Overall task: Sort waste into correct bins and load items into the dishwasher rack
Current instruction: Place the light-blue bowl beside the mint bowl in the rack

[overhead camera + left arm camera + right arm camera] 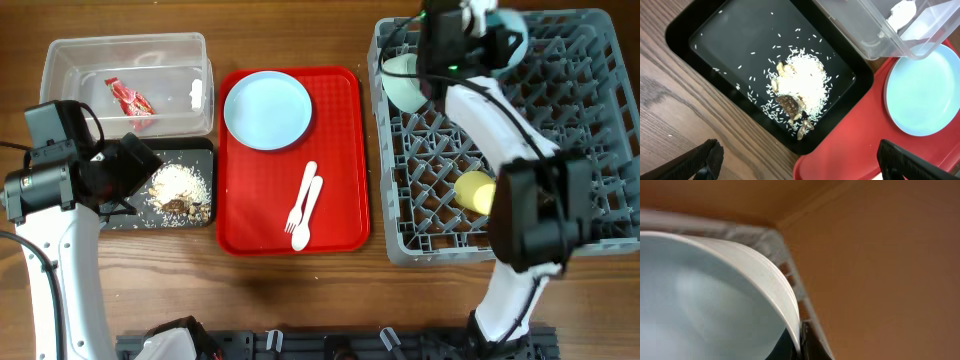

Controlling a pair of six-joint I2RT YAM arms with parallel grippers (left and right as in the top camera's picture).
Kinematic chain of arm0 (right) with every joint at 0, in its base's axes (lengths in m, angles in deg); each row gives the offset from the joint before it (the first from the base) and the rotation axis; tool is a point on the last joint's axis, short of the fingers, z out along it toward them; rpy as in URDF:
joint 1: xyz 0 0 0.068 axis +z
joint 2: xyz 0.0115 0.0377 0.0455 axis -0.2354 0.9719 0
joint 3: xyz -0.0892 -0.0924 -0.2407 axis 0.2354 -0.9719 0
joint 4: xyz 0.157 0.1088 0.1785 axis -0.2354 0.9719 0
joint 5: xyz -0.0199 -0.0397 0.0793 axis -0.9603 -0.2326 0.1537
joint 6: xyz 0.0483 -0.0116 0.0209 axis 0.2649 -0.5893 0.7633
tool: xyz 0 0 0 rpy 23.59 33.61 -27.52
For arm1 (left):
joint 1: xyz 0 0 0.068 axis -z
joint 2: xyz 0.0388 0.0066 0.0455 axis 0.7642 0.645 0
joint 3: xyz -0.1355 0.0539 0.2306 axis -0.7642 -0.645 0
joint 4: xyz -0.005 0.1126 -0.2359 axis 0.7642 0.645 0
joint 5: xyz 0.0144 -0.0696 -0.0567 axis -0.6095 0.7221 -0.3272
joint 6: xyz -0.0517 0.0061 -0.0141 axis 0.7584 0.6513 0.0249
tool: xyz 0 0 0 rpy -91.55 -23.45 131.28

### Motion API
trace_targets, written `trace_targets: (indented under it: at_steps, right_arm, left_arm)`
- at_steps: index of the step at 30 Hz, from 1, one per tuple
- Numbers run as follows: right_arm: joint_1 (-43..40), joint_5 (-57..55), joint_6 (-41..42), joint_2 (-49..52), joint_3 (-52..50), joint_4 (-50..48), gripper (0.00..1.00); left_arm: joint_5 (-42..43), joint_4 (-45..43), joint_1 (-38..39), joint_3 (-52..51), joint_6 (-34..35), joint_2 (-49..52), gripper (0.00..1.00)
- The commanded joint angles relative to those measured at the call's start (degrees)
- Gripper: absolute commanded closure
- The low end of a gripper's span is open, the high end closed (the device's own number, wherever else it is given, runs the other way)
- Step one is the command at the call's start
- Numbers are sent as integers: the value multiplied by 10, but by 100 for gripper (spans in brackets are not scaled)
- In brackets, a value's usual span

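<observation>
My right gripper holds the bowl at the rack's far edge, so I need to bring it back and down to the rack's wires [428, 106] beside the second bowl and release.
My left gripper [135, 165] [800, 167] is open and empty, above the near corner of the black tray [125, 218] [700, 30], which holds a pile of rice-like food scraps [177, 187] [801, 82]. The clear tub [60, 60] [875, 35] holds the red-and-white wrapper [130, 97]. The pale blue plate [267, 110] [925, 95], the white fork [301, 195] and the spoon [304, 218] lie on the red tray. My right gripper [425, 72] [801, 342] is shut on the rim of a pale bowl [403, 80] [700, 295] at the grey rack's [600, 130] far left corner. A second bowl [513, 38] and the yellow cup [474, 190] sit in the rack.
The red tray [340, 160] [840, 165] lies between the black tray and the rack. A white scrap [196, 95] [902, 12] lies in the clear tub. The rack's edge [790, 275] and bare wood table [880, 270] show past the held bowl.
</observation>
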Motion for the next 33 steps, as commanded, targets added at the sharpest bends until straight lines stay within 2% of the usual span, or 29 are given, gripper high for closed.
trace_targets:
  at_steps: [1, 4, 8, 12, 15, 16, 17, 19, 22, 25, 29, 32, 33]
  right_arm:
    - [7, -29, -14, 19, -9, -2, 96]
    - [16, 1, 3, 20, -20, 11, 96]
    - [35, 77, 110, 19, -20, 116, 96]
    - [44, 225, 258, -15, -20, 240, 96]
    - [44, 363, 305, -67, -20, 281, 95]
    - [44, 412, 304, -87, -20, 286, 78]
    - [44, 458, 303, -110, -20, 292, 51]
    - [44, 515, 303, -157, -20, 310, 41]
    - [44, 518, 301, -192, -20, 334, 31]
    - [44, 543, 301, -214, -20, 379, 31]
    - [43, 688, 300, -263, -20, 469, 37]
    - [43, 785, 290, -269, -21, 554, 61]
    - [43, 837, 264, -263, -24, 578, 66]
  left_arm:
    - [3, -1, -3, 2, 5, -3, 0]
    - [3, -3, -3, 2, 5, -3, 0]
    - [3, -3, -3, 2, 5, -3, 0]
    - [3, -3, -3, 2, 5, -3, 0]
    - [3, -3, -3, 2, 5, -3, 0]
    - [3, -3, -3, 2, 5, -3, 0]
    - [3, -3, -3, 2, 5, -3, 0]
    - [3, -3, -3, 2, 5, -3, 0]
    - [3, -3, -3, 2, 5, -3, 0]
    - [3, -3, -3, 2, 5, -3, 0]
    - [3, -3, -3, 2, 5, -3, 0]
    - [3, -3, -3, 2, 5, -3, 0]
    - [3, -3, -3, 2, 5, -3, 0]
